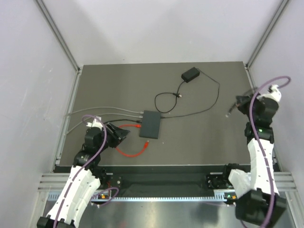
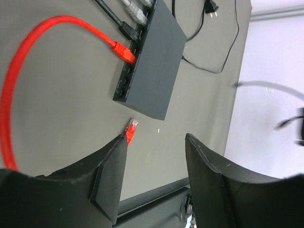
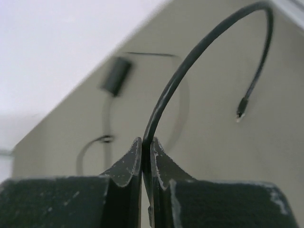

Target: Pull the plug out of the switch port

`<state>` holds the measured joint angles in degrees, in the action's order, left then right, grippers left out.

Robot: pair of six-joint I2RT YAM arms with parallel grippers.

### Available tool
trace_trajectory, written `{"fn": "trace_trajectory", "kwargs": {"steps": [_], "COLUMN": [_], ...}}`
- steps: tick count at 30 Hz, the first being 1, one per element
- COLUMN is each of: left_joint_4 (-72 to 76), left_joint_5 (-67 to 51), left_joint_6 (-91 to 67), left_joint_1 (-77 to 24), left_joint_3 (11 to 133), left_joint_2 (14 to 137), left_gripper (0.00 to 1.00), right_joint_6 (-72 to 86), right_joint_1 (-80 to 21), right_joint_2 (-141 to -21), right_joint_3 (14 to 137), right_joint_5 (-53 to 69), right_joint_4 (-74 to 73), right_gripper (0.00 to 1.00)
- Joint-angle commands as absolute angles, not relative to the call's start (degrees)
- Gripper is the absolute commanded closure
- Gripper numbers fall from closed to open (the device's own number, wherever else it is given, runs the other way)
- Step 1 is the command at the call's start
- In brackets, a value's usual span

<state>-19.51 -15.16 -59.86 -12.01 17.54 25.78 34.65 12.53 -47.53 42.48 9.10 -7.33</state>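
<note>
The mat toward the side bar is bare, so my right gripper will lower the thin black cable next and pull it back there (image 1: pixel 236 118).
The switch (image 1: pixel 151 124) is a flat black box lying mid-table; the left wrist view shows its port edge (image 2: pixel 127 78). A red cable (image 1: pixel 127 151) loops to its left. One red plug (image 2: pixel 123 51) sits in a port, and the other red plug (image 2: pixel 131 129) lies loose on the mat by the switch's near corner. My left gripper (image 1: pixel 122 134) (image 2: pixel 156 137) stands open just left of the switch, holding nothing. My right gripper (image 1: pixel 239 104) (image 3: pixel 146 142) is raised at the far right, shut on a thin black cable (image 3: pixel 190 61) whose small plug (image 3: pixel 242 108) hangs free.
A black power brick (image 1: pixel 190 74) lies at the back, its thin cord (image 1: pixel 216 95) curling across the mat toward the switch. Grey cables (image 1: pixel 104 110) and a black one run from the left wall into the switch ports. Metal rails edge the mat.
</note>
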Motion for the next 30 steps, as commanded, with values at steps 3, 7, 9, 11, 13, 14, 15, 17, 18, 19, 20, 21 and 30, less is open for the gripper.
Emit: {"fn": "trace_trajectory", "kwargs": {"steps": [3, 7, 9, 11, 13, 14, 15, 17, 18, 19, 20, 21, 30], "left_joint_4": [-9.0, -6.6, -5.6, -5.0, -4.3, -4.0, -3.3, -3.0, -2.8, -2.7, -2.6, -2.5, -3.9], "left_joint_5": [-20.0, -22.6, -23.0, -23.4, -24.0, -24.8, -25.2, -25.9, -25.8, -26.0, -26.1, -26.4, -26.0], "left_joint_6": [-59.3, -58.0, -57.0, -56.1, -55.6, -55.6, -55.5, -55.3, -55.0, -55.0, -55.0, -55.1, -55.0], "left_joint_1": [-12.0, -12.0, -12.0, -12.0, -12.0, -12.0, -12.0, -12.0, -12.0, -12.0, -12.0, -12.0, -12.0], "left_joint_3": [16.3, 17.6, 18.6, 19.9, 20.6, 21.3, 21.5, 22.1, 22.2, 22.3, 22.5, 22.6, 22.9], "left_joint_2": [30.8, 35.8, 37.6, 40.2, 42.7, 43.3, 44.5, 45.2, 45.6, 45.8, 45.9, 46.1, 45.4], "left_gripper": [0.44, 0.44, 0.46, 0.47, 0.48, 0.48, 0.48, 0.48, 0.48, 0.48, 0.48, 0.48, 0.48], "right_joint_6": [35.9, 37.4, 37.3, 35.5, 33.8, 32.2, 31.5, 29.9, 29.2, 28.7, 27.9, 27.4, 24.1], "right_joint_1": [30.0, 40.2, 43.0, 43.2, 43.2, 43.2, 43.2, 43.2, 43.2, 43.2, 43.2, 43.3, 39.2], "right_joint_2": [-52.1, -57.6, -59.9, -61.2, -61.5, -61.5, -61.3, -61.7, -62.1, -62.3, -62.8, -63.2, -55.1], "right_joint_3": [31.9, 29.3, 27.6, 27.1, 27.2, 27.3, 27.3, 27.2, 27.4, 27.6, 27.9, 28.3, 34.6], "right_joint_5": [22.8, 27.9, 29.1, 27.6, 25.0, 23.5, 21.0, 19.1, 17.2, 16.0, 14.7, 12.3, 7.2], "right_joint_4": [-0.5, 0.8, -0.1, -3.7, -7.7, -9.1, -10.3, -12.6, -13.6, -14.3, -16.1, -16.7, -25.2], "right_gripper": [1.00, 1.00, 1.00, 1.00, 0.99, 0.98, 0.96, 0.93, 0.89, 0.87, 0.85, 0.79, 0.16]}}
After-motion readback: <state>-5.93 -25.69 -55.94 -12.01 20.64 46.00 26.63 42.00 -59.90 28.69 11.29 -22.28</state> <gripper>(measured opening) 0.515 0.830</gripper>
